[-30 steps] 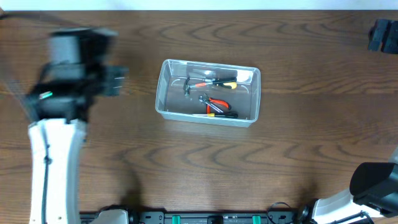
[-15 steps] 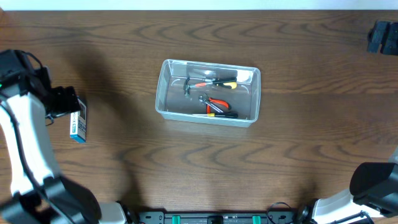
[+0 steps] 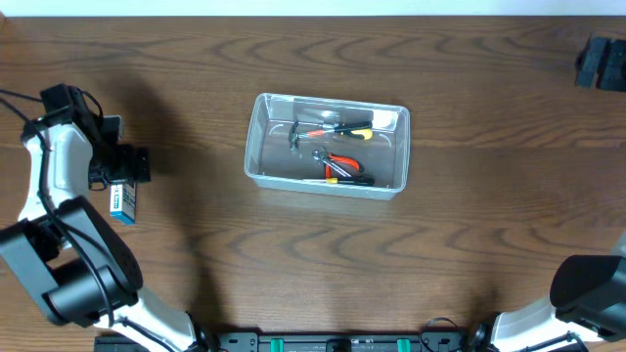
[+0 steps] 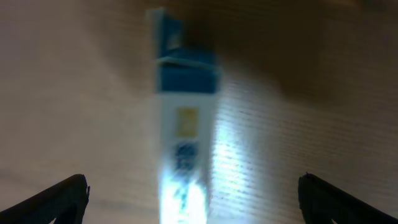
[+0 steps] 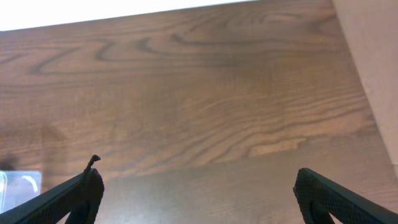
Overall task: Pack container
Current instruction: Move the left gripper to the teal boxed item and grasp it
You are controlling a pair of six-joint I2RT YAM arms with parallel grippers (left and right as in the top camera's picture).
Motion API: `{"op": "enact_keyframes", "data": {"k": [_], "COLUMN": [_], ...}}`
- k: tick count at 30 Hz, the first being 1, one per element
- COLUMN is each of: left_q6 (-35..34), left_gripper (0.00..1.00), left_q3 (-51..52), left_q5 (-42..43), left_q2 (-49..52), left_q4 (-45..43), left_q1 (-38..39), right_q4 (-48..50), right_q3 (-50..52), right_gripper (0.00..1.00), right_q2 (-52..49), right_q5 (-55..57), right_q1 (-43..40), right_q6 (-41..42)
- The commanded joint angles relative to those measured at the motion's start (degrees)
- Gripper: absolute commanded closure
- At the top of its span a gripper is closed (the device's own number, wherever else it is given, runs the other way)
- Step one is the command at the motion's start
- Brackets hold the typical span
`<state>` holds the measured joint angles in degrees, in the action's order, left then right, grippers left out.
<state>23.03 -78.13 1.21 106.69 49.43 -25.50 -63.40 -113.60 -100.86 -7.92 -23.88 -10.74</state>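
My left gripper is wide open with the small blue-and-white box lengthwise between its fingers, and needs to lower around it and close across the box's narrow width (image 3: 122, 201) (image 4: 186, 146).
The container (image 3: 256, 137), a clear plastic bin, stands at the table's middle. Inside lie a small hammer (image 3: 297, 133), a screwdriver (image 3: 342, 130) and red-handled pliers (image 3: 340, 167). My left gripper (image 3: 119, 176) hovers at the far left, open, right over a small blue-and-white box (image 3: 122, 202). The left wrist view shows that box (image 4: 185, 143) blurred and lengthwise between the wide-apart fingertips (image 4: 59, 199) of the left gripper (image 4: 196, 202), untouched. My right gripper (image 5: 202, 196) is open over bare wood, and a corner of the container (image 5: 18, 186) shows at that view's left edge.
My right gripper hovers at the far right back corner. The right arm's base (image 3: 587, 288) fills the front right corner. The table's right edge (image 5: 367, 93) shows in the right wrist view.
The left arm has swung left, away from the container, and come down over the blue-and-white box. The right arm and the tools have not moved.
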Motion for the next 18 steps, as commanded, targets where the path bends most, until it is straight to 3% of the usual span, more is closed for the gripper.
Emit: {"op": "enact_keyframes", "data": {"k": [1,18], "left_q6": [8.1,8.0], "left_gripper": [0.02,0.02], "left_q3": [0.5,0.5], "left_q5": [3.1,3.1], "left_q2": [3.9,9.5], "left_q4": [-0.1,-3.5], "left_q1": [-0.1,-0.2], "right_q4": [-0.7,-3.4], "right_q3": [0.1,0.2], "right_gripper": [0.01,0.01], "right_q2": [0.4,0.4], "right_q5": [0.3,3.7], "right_q1": [-0.1,-0.1], "right_q6": [0.4,0.4]}}
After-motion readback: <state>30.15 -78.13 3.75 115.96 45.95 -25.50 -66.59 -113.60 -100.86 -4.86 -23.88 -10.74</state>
